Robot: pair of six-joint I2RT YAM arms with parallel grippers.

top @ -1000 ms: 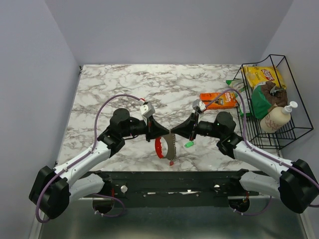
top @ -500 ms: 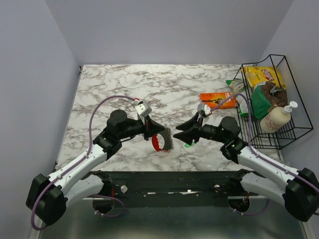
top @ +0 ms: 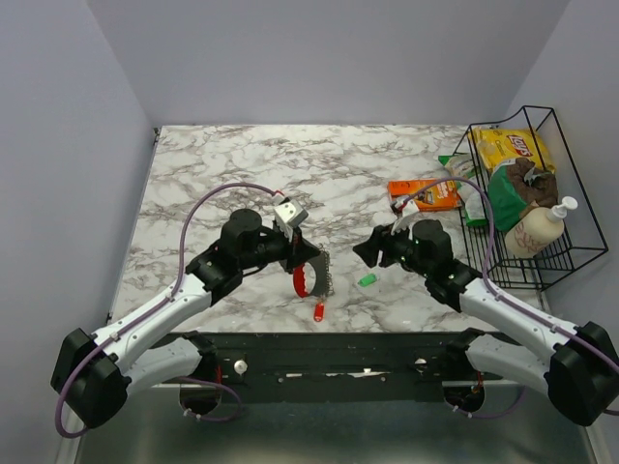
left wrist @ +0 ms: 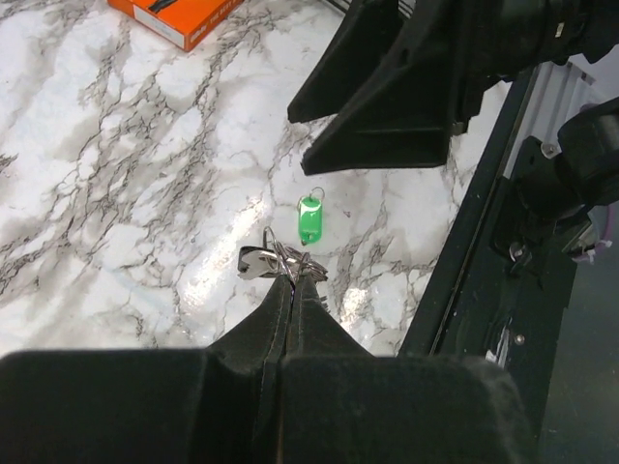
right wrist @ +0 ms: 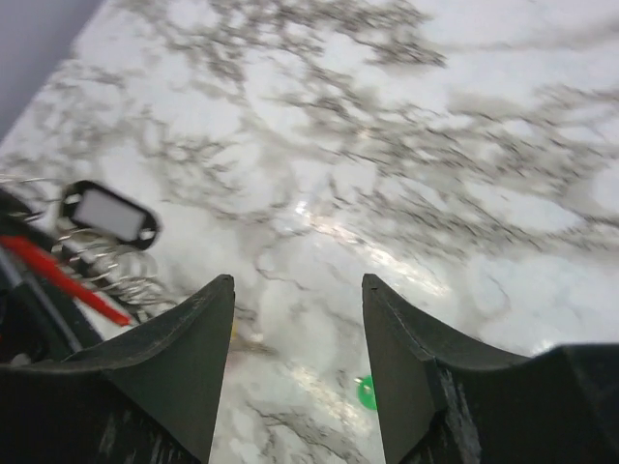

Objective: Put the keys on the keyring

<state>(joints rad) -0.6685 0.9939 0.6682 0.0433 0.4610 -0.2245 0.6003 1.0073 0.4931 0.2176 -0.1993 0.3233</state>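
The green key's ring end [top: 375,275] points away from the bundle, so my right gripper will shift to the right in the top view and lower onto that end next.
My left gripper [left wrist: 292,280] is shut on the keyring [left wrist: 286,257], a thin metal loop that carries a silver key [left wrist: 253,261]. In the top view the left gripper [top: 309,262] holds a bundle with a red strap [top: 303,281] and a silver coil [top: 325,271] above the table. A green key [left wrist: 309,220] tag lies on the marble between the arms. A red key [top: 318,311] tag shows just below the bundle. My right gripper [top: 362,249] stands open and empty, a short way right of the bundle; its fingers [right wrist: 184,338] frame bare marble.
An orange flat packet [top: 424,194] lies at the back right. A black wire basket [top: 542,266] with a chip bag and a soap bottle stands at the right edge. A black tag with a white label [right wrist: 108,213] hangs on the bundle. The dark front rail [top: 329,353] runs below.
My right gripper has opened and drawn back to the right, away from the left gripper's tip. The left gripper stays shut on the ring and bundle, which shifted slightly.
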